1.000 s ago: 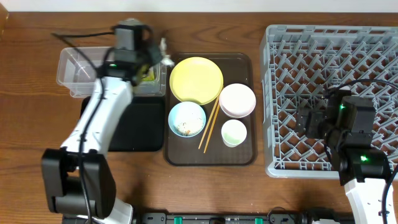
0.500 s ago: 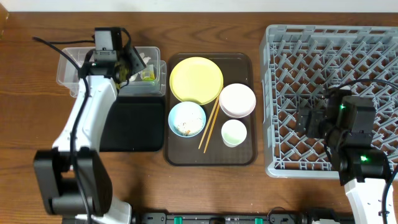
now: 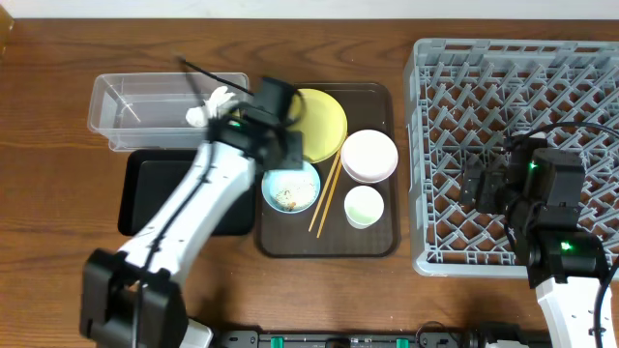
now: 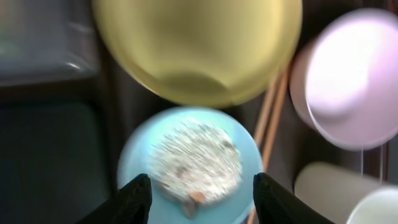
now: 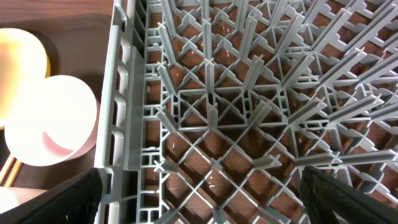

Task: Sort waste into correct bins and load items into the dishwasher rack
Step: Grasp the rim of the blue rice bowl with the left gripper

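The light blue bowl's rim (image 3: 317, 186) (image 4: 255, 164) is beside the chopsticks. My left gripper needs to move down and over toward the chopsticks, onto that rim of the bowl.
My left gripper (image 3: 287, 159) (image 4: 202, 202) is open and empty, just above the light blue bowl (image 3: 290, 188) (image 4: 196, 158) that holds whitish rice scraps (image 4: 198, 155). The bowl sits on the brown tray beside the yellow plate (image 3: 327, 121) (image 4: 199, 43), white bowl (image 3: 369, 155) (image 4: 354, 74), white cup (image 3: 364, 206) (image 4: 348, 193) and chopsticks (image 3: 325, 196) (image 4: 270, 118). A crumpled tissue (image 3: 211, 104) lies in the clear tub (image 3: 135, 106). The black tray (image 3: 160, 193) lies in front of the tub. The wrapper is hidden. My right gripper (image 3: 481, 184) (image 5: 202, 199) is open over the grey rack (image 3: 522, 77) (image 5: 211, 93).
The dark brown serving tray (image 3: 290, 242) lies between the bins and the rack. My left arm reaches across the tub's right end and the black tray. The white bowl (image 5: 46, 121) shows just outside the rack wall in the right wrist view.
My left gripper has swung from the clear tub rightward to above the light blue bowl. The tissue now lies in the tub. The right arm has not moved.
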### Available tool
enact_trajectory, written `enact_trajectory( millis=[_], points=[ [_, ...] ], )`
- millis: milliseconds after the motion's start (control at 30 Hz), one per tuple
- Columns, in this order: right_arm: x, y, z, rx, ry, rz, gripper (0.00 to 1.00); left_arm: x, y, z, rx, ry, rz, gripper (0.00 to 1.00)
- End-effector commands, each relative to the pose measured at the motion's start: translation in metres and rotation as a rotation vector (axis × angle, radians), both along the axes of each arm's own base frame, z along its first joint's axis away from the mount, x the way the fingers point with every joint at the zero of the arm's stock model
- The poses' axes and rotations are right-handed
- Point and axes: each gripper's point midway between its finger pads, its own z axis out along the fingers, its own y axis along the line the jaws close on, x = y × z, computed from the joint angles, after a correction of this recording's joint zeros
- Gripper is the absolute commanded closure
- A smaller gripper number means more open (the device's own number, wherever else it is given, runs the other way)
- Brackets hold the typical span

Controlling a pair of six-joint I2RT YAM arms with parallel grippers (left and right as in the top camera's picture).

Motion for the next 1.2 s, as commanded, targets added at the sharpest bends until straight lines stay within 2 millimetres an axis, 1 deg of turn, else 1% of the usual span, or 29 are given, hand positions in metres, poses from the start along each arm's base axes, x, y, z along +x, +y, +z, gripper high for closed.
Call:
enact_trajectory(
  millis=[0,100,167,233,333,467,600,700,733,800,900,1067,1167],
  points=[
    [0.003,0.005,0.008,0.010,-0.017,0.008,0.01,-0.015,-0.018,-0.028,0.048,0.061,-0.081,0.45],
    [0.002,0.005,0.008,0.010,-0.014,0.008,0.01,-0.021,-0.032,-0.047,0.069,0.097,-0.122,0.45],
    [0.002,0.005,0.007,0.010,-0.014,0.008,0.01,-0.024,-0.039,-0.060,0.081,0.118,-0.141,0.49],
    [0.001,0.005,0.007,0.010,-0.009,0.008,0.01,-0.026,-0.044,-0.070,0.090,0.132,-0.153,0.50],
    [0.001,0.005,0.006,0.010,-0.007,0.008,0.01,-0.027,-0.049,-0.082,0.099,0.147,-0.164,0.56],
    [0.001,0.005,0.006,0.010,-0.007,0.008,0.01,-0.029,-0.048,-0.093,0.113,0.174,-0.162,0.61],
    [0.001,0.005,0.006,0.010,-0.007,0.007,0.01,-0.030,-0.048,-0.099,0.120,0.186,-0.162,0.64],
    [0.001,0.005,0.006,0.010,-0.006,0.008,0.01,-0.030,-0.047,-0.100,0.122,0.190,-0.162,0.78],
    [0.001,0.005,0.006,0.010,-0.007,0.008,0.01,-0.030,-0.047,-0.100,0.122,0.189,-0.162,0.81],
    [0.001,0.005,0.006,0.010,-0.007,0.007,0.01,-0.030,-0.048,-0.100,0.121,0.187,-0.162,0.81],
    [0.001,0.005,0.006,0.010,-0.006,0.008,0.01,-0.031,-0.048,-0.100,0.123,0.190,-0.165,0.94],
    [0.001,0.005,0.006,0.010,-0.006,0.007,0.01,-0.036,-0.051,-0.099,0.128,0.197,-0.179,0.94],
    [0.001,0.005,0.006,0.010,-0.006,0.008,0.01,-0.037,-0.050,-0.089,0.123,0.188,-0.178,0.94]
  ],
)
